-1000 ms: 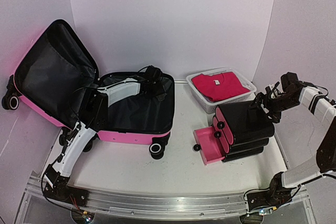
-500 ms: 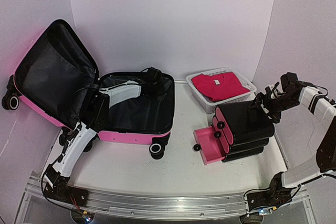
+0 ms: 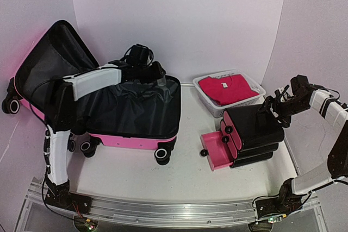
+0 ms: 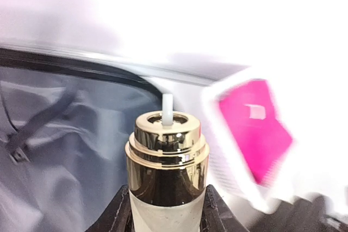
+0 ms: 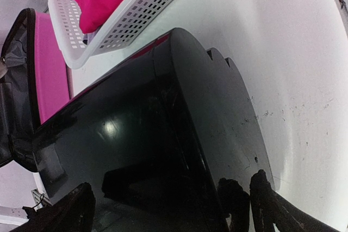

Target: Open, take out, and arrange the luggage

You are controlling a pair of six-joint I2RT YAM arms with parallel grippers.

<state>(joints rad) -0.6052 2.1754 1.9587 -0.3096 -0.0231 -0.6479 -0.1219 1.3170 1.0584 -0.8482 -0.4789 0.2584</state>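
Note:
Next, my left gripper moves across and back, lowers the bottle in and releases, as the empty pink tray [image 3: 218, 151] lies below, to its right in the top view.
The pink luggage [image 3: 133, 140] lies open at the left, its lid [image 3: 49, 74] leaning towards the left wall and its black lining [image 4: 65, 156] showing. My left gripper [image 3: 157, 74] hovers above the far right corner of the open luggage. It is shut on a frosted bottle with a gold cap [image 4: 167, 161], held upright between the fingers [image 4: 117, 215]. My right gripper [image 3: 274, 104] is open and empty, its jaws spread wide just over the far end of the stack of black cases [image 5: 163, 134].
A white mesh basket [image 3: 255, 93] with a folded pink garment [image 3: 225, 88] stands at the back right, also in the left wrist view [image 4: 217, 112]. The stack of black cases [image 3: 253, 131] has one pink tray [image 3: 215, 148] pulled out at its left.
My left arm has risen out of the luggage and moved back-left, carrying the bottle above the lining. The right arm has not moved.

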